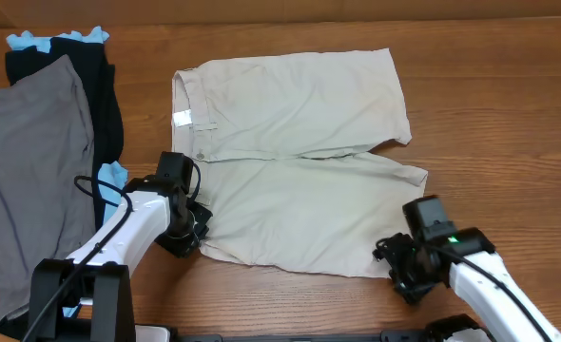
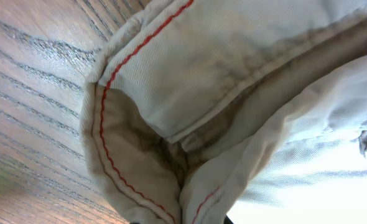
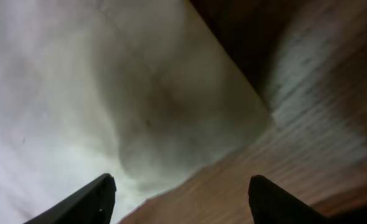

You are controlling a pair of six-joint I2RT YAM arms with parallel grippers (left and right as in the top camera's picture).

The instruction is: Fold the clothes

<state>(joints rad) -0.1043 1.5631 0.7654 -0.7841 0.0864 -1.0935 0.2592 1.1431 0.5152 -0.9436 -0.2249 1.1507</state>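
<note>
The shorts (image 1: pixel 299 161) are unfolded, so my left gripper should next lift the near waistband corner, move it outward and let go of it while still well above the table.
The khaki shorts (image 1: pixel 299 161) lie spread flat on the wooden table, waistband to the left with a small white label (image 1: pixel 183 119), legs to the right. My left gripper (image 1: pixel 190 236) sits at the near corner of the waistband. In the left wrist view the waistband fabric with red stitching (image 2: pixel 171 93) fills the frame and bunches together at the jaws (image 2: pixel 199 218); the fingers are almost hidden. My right gripper (image 1: pixel 395 261) is open at the near leg's hem corner. In the right wrist view its two fingers (image 3: pixel 180 193) straddle the hem edge (image 3: pixel 171 124) over bare wood.
A plain grey garment (image 1: pixel 29 180) lies at the left, over black (image 1: pixel 95 85) and light-blue (image 1: pixel 33 40) garments. The table's front edge runs just below both arms. Bare wood (image 1: pixel 490 114) shows right of the shorts.
</note>
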